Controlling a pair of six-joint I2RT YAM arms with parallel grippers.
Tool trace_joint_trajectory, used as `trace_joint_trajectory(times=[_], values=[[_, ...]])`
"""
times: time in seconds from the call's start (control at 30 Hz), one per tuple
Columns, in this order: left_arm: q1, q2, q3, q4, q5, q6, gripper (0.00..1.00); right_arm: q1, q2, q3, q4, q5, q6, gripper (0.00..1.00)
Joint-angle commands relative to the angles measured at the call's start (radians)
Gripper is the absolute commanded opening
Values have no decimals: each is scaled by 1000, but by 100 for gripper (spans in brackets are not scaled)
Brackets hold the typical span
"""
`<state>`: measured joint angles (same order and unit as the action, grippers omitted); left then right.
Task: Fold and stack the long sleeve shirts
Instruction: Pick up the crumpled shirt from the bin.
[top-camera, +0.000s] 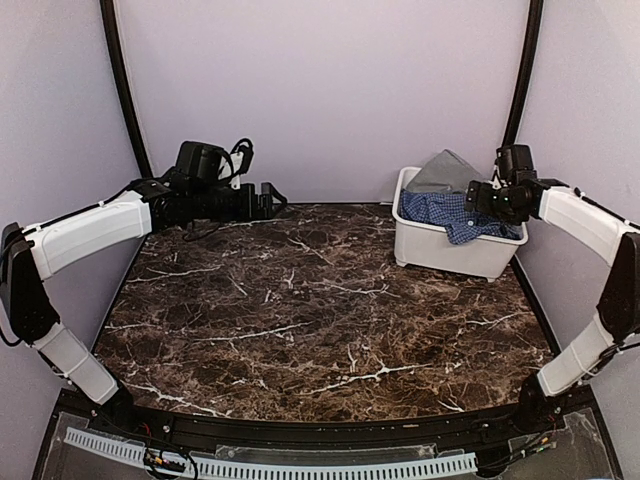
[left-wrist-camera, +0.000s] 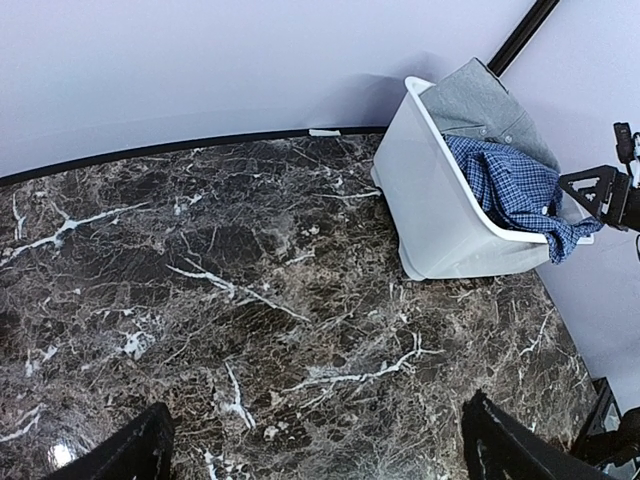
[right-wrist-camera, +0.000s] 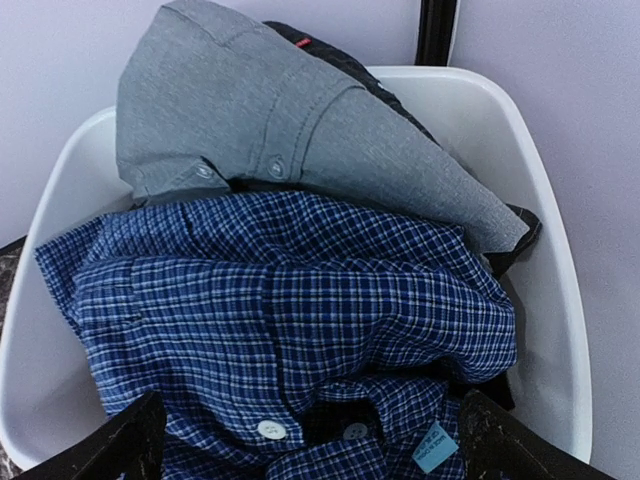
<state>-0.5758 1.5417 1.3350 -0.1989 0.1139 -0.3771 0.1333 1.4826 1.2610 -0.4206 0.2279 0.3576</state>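
My right gripper moves down onto the bunched folds of the navy-blue checked shirt (right-wrist-camera: 280, 300) beside the white buttons next. It then closes, since the checked shirt lies uncovered in front of the grey shirt.
Two long sleeve shirts lie crumpled in a white plastic bin (top-camera: 450, 250) at the table's back right. The navy-blue checked shirt (right-wrist-camera: 280, 300) with white buttons is in front, part of it hanging over the rim (left-wrist-camera: 560, 240). The plain grey shirt (right-wrist-camera: 300, 130) is heaped behind it. My right gripper (right-wrist-camera: 310, 445) hovers open just above the navy shirt, one finger on each side, nothing held. At the back left, my left gripper (top-camera: 270, 200) is open above bare table, far from the bin, with its fingers (left-wrist-camera: 500, 445) wide apart.
The dark marble tabletop (top-camera: 300, 300) spreads between the arms. Walls close it in at the back and sides, with black posts (top-camera: 520, 70) in the corners. The bin (left-wrist-camera: 440, 210) stands near the right wall.
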Motion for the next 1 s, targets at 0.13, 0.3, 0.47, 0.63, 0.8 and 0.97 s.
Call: trace_joint_trajectory(times=[0.13,0.3,0.47,0.63,0.8,0.97], values=[[1,-11,15,-16,10,3,99,-51,185,44,54,-137,-45,96],[1,3,16,-4,29,-14,99,-50,298,142,46,-156,-28,74],[1,0,21,1,34,-23,99,-46,280,250,14,-116,-41,17],[1,-7,33,-3,30,-20,99,-46,239,419,-60,-110,-54,0],[1,-20,42,-2,18,-16,99,-41,177,527,-34,-184,-56,0],[1,-35,52,-2,7,-9,99,32,133,624,16,-247,-80,0]])
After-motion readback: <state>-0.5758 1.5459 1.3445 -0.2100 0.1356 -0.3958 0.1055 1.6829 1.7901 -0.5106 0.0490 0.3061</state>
